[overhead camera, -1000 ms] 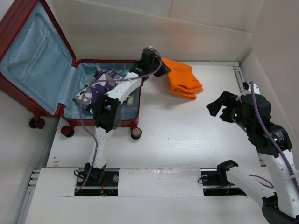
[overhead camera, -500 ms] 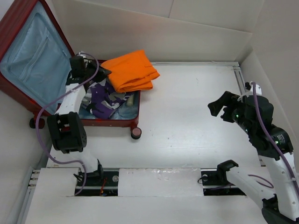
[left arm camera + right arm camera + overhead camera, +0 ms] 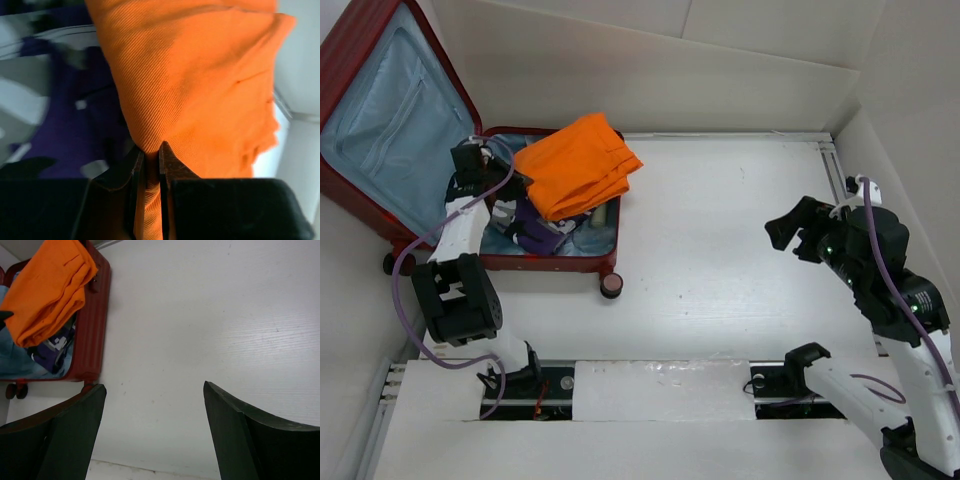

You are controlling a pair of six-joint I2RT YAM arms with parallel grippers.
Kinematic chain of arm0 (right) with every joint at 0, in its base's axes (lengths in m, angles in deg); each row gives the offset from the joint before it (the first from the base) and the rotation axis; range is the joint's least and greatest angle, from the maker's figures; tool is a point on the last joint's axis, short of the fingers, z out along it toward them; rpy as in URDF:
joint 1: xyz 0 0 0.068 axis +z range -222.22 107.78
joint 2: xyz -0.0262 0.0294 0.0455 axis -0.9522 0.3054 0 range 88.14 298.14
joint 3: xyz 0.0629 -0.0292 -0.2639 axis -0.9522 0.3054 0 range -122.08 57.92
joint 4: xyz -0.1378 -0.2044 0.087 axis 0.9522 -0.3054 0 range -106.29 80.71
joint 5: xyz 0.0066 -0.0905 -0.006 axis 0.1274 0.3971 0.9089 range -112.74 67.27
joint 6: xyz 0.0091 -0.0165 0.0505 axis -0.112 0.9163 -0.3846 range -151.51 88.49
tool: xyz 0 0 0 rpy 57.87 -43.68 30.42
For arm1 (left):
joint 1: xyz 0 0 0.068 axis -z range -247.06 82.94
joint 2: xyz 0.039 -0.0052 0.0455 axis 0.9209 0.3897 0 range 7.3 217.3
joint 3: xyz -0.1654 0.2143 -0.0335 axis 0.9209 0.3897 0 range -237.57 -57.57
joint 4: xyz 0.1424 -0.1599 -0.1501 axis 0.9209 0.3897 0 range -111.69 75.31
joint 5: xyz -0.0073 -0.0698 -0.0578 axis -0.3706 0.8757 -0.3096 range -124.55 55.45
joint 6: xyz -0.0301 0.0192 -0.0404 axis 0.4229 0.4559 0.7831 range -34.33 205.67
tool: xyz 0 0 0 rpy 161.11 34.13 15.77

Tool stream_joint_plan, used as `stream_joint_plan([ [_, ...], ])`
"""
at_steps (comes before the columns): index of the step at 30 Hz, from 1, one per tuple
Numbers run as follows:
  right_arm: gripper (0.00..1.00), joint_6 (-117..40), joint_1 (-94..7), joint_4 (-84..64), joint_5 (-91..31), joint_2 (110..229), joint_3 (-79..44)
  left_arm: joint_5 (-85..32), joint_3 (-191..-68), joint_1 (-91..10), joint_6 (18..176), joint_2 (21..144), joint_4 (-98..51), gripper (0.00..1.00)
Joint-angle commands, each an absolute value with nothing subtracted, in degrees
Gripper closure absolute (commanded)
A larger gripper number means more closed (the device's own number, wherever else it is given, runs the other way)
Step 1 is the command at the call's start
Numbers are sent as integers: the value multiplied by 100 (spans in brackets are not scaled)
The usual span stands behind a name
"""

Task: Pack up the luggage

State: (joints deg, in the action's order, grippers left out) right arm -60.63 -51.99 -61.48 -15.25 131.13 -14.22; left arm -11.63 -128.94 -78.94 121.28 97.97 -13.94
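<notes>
The left gripper moves down toward the left in the top view over the purple and white garment and releases next, as the orange cloth (image 3: 575, 165) overhangs the luggage's rim.
The luggage (image 3: 550, 265) lies open at the far left, its blue-lined lid (image 3: 390, 110) leaning back, its red shell also in the right wrist view (image 3: 92, 325). My left gripper (image 3: 512, 181) is shut on a fold of an orange folded cloth (image 3: 575, 165), which hangs over the luggage's open half. In the left wrist view the fingertips (image 3: 167, 155) pinch the orange cloth (image 3: 200, 75) at the left gripper (image 3: 148, 150). My right gripper (image 3: 800, 228) hovers open over bare table at the right, nothing between its fingers (image 3: 155, 387).
A purple and white garment (image 3: 535, 230) lies inside the luggage under the orange cloth (image 3: 47, 285). Small dark wheels (image 3: 611, 286) stick out at the luggage's near edge. White walls ring the table at the back and right.
My left arm has swung left, carrying the orange cloth from the table right of the luggage to above its open half. The right arm has stayed put.
</notes>
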Motion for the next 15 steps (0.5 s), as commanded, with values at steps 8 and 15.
stream_joint_plan([
  [8, 15, -5972, -5288, -5913, -1579, 13007, -1327, -2857, -12612, -8491, 11748, 9467, -843, 100],
  [15, 15, -5972, -5288, -5860, -1632, 13060, -1275, -3472, -13156, -8491, 11853, 9554, -175, 100],
])
